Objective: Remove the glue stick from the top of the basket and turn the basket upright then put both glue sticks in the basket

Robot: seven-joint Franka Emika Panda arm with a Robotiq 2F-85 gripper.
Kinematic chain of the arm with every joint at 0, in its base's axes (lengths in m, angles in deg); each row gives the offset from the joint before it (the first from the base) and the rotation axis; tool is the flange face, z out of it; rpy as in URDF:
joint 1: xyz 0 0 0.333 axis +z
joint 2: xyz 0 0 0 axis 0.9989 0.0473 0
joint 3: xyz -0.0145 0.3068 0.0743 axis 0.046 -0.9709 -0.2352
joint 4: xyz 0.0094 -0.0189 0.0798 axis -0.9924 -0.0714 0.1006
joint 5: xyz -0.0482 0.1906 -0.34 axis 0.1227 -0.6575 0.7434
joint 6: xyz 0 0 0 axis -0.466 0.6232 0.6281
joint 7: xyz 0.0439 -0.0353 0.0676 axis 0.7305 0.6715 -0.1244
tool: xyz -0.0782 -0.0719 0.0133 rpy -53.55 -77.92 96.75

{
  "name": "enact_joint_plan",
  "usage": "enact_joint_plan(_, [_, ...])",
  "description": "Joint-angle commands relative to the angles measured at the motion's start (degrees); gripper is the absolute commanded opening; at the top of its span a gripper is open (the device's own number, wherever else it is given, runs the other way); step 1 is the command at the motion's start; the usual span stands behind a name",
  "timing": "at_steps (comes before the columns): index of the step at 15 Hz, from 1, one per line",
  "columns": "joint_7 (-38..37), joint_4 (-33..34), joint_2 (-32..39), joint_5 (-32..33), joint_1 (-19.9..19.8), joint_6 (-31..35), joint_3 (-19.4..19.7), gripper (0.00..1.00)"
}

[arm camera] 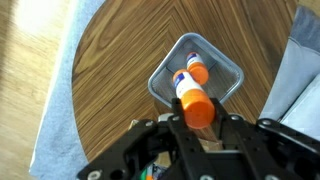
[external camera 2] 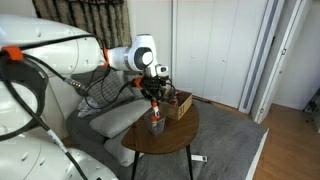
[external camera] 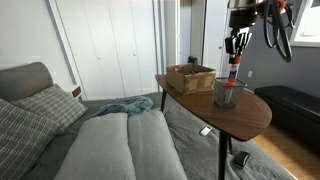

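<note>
The robot's gripper should next go down toward the basket's opening point(external camera: 228, 84) point(arm camera: 196, 72), which lies below it, and then release, because most of the second glue stick still shows above the basket's rim.
The grey wire-mesh basket point(arm camera: 228, 72) stands upright on the round wooden table point(arm camera: 110, 70). It shows in both exterior views point(external camera: 228, 95) point(external camera 2: 157, 123). One glue stick point(arm camera: 198, 71) lies inside the basket. My gripper point(arm camera: 197, 122) is shut on the other glue stick point(arm camera: 193, 100), with its orange end toward the wrist camera. It holds the stick upright just above the basket's mouth, as seen in both exterior views point(external camera: 234, 70) point(external camera 2: 155, 106).
A brown cardboard box point(external camera: 190, 77) point(external camera 2: 179, 104) sits on the table beside the basket. A grey sofa with cushions point(external camera: 110, 145) stands next to the table. A dark bench point(external camera: 290, 105) is behind it. The table edge and grey rug point(arm camera: 55, 120) show in the wrist view.
</note>
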Motion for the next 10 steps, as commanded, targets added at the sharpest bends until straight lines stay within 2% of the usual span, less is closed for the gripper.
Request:
enact_joint_plan(1, [-0.7,-0.6,0.3,-0.4,-0.2,1.1,0.2,0.08])
enact_joint_plan(10, [-0.9,-0.2,-0.8,0.2,-0.3,1.2,-0.1,0.08])
